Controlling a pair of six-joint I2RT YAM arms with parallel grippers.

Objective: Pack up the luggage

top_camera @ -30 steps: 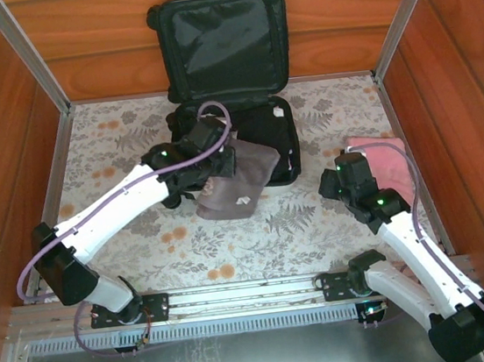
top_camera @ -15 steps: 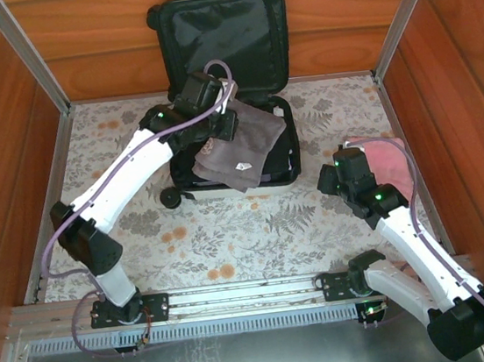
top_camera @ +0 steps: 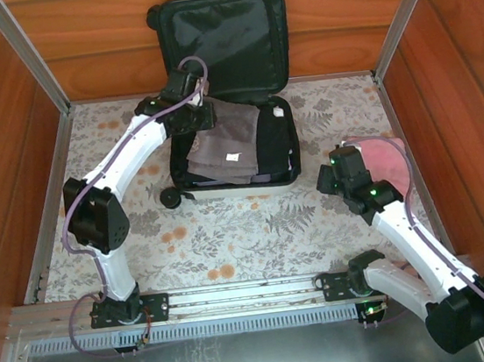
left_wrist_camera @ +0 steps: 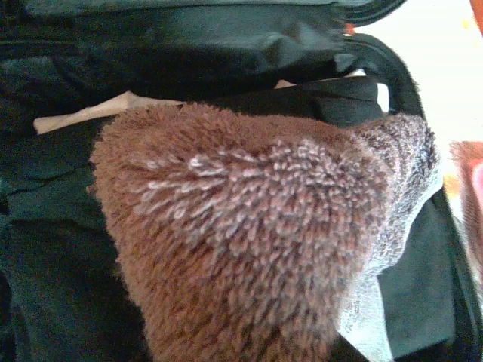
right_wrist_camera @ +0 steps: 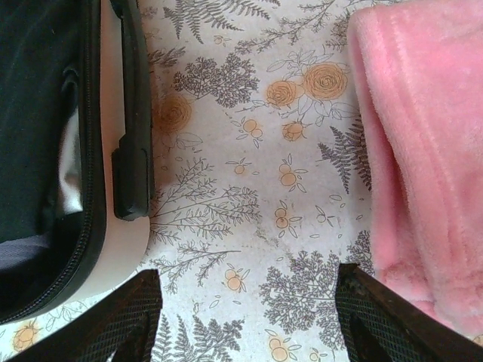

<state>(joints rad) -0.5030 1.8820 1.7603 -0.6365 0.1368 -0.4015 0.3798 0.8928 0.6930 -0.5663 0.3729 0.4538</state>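
The towel's corner will go over the uncovered black lining (top_camera: 182, 149) below it next, between the towel and the luggage's edge under my arm. My left gripper will pull it there, then lower and let go.
The luggage (top_camera: 278, 146) lies open at the back of the table, its lid propped against the wooden wall. A brown-grey fluffy towel (top_camera: 224, 143) is spread over the left half of its black-lined base. My left gripper (top_camera: 198, 114) is at the towel's back left corner, shut on it. In the left wrist view the towel (left_wrist_camera: 249, 241) bulges close up and hides the jaws, with the luggage lining (left_wrist_camera: 189, 53) behind. My right gripper (right_wrist_camera: 249, 317) hangs open over bare table between the luggage's white shell (right_wrist_camera: 113, 113) and a pink towel (right_wrist_camera: 423, 151).
The pink towel (top_camera: 382, 157) lies on the floral tablecloth by the right wall, partly under the right arm (top_camera: 397, 224). Wooden walls with metal posts close in three sides. A black side handle (right_wrist_camera: 132, 162) sticks out from the luggage toward the right gripper.
The left arm has carried the brown towel from the luggage's front edge back and over its base, where it now lies flatter. The right gripper has stayed almost still.
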